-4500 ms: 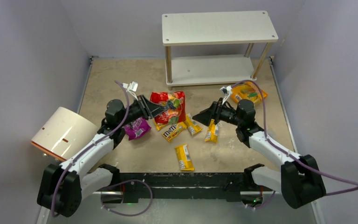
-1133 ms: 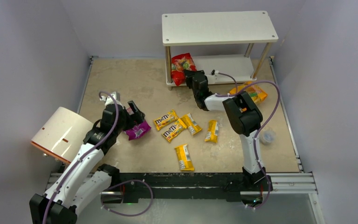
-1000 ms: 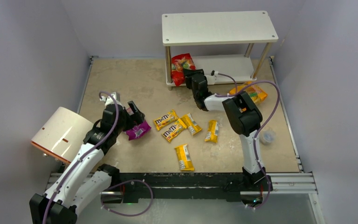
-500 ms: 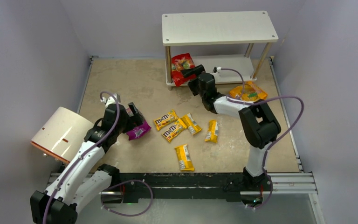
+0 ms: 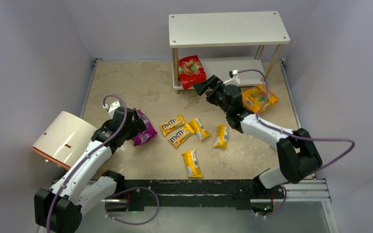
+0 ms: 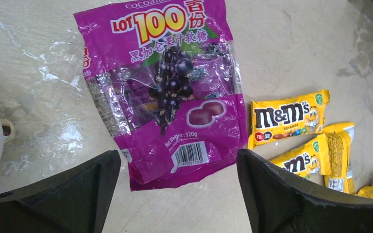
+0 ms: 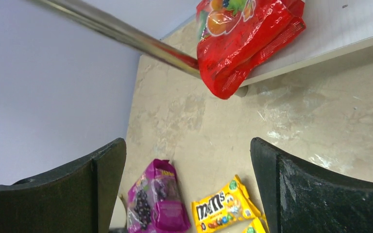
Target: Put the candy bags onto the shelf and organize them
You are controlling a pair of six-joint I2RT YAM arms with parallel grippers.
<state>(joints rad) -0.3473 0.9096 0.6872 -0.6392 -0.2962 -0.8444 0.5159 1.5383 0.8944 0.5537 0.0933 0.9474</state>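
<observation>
The purple pouch's near end is below my left gripper's open fingers, so the gripper should next come down onto that end, beside the barcode, and close there.
The white shelf stands at the back. A red pouch lies on the left end of its lower tier, overhanging the edge. My right gripper hangs open and empty just in front of that pouch. The purple pouch lies flat on the table. My left gripper is open above its near end, holding nothing. An orange pouch lies before the shelf's right side. Several yellow M&M's packets lie mid-table.
A white cylinder with an orange rim lies on its side at the left edge, next to the left arm. The shelf's front left leg stands beside the red pouch. Grey walls close in three sides.
My right gripper opened, left the red pouch on the lower tier and drew back towards the near right. The left gripper opened and came down over the purple pouch.
</observation>
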